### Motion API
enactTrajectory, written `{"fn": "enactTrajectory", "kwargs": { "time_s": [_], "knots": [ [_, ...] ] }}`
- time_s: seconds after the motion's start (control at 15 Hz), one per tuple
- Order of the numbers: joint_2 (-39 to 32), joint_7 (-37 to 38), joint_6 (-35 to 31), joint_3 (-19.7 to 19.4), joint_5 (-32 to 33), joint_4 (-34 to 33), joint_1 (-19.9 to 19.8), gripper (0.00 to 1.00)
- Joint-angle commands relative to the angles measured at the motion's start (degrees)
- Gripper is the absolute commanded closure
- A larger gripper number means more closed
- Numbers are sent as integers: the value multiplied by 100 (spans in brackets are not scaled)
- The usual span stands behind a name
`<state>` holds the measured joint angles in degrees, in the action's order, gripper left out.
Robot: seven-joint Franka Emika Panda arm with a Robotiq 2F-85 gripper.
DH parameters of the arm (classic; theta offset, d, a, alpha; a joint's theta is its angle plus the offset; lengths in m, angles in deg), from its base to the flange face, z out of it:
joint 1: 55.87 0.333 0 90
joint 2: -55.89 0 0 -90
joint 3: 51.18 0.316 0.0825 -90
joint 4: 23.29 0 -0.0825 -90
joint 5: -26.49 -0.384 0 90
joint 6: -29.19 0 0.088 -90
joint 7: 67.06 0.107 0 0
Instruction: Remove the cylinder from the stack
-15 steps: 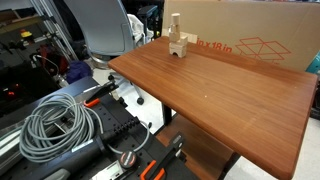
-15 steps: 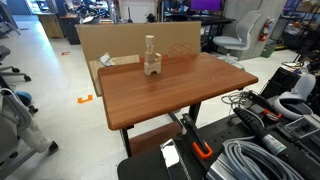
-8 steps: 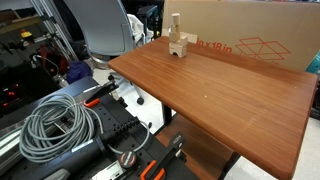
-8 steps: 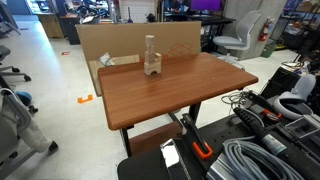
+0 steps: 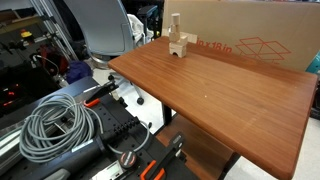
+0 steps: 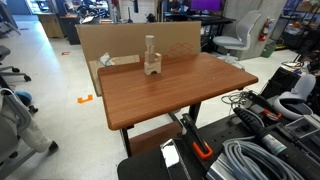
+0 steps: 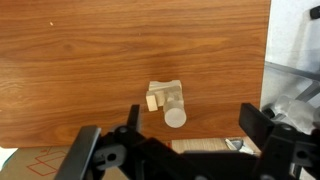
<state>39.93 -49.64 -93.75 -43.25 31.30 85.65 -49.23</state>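
My gripper moves down to the cylinder next and closes around the cylinder's upper end.
The stack (image 5: 181, 46) of pale wooden blocks stands near the far edge of the brown table (image 5: 230, 95). The cylinder (image 5: 175, 22) stands upright on top of it. Both also show in the other exterior view, the stack (image 6: 152, 68) and the cylinder (image 6: 150, 44). In the wrist view I look straight down on the cylinder's round end (image 7: 175, 117) with the squarish blocks (image 7: 160, 95) under it. My gripper (image 7: 172, 130) is open and empty, high above the stack, with its fingers (image 7: 258, 122) wide on either side. The arm is out of exterior view 1, and just the gripper's fingertips show at the top edge of exterior view 2.
A large cardboard box (image 5: 250, 35) stands right behind the table's far edge, close to the stack (image 6: 115, 42). Coiled cables (image 5: 55, 125) and tools lie at the robot's base. Office chairs (image 5: 105, 25) stand beside the table.
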Motion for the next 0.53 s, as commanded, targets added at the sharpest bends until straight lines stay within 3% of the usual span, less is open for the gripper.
{"fn": "enactTrajectory", "kwargs": {
  "time_s": [0.0, 0.47],
  "knots": [
    [-443, -156, 61, -154, 105, -488, 171, 0],
    [-1106, -384, 73, -280, 173, -993, 285, 0]
  ]
}}
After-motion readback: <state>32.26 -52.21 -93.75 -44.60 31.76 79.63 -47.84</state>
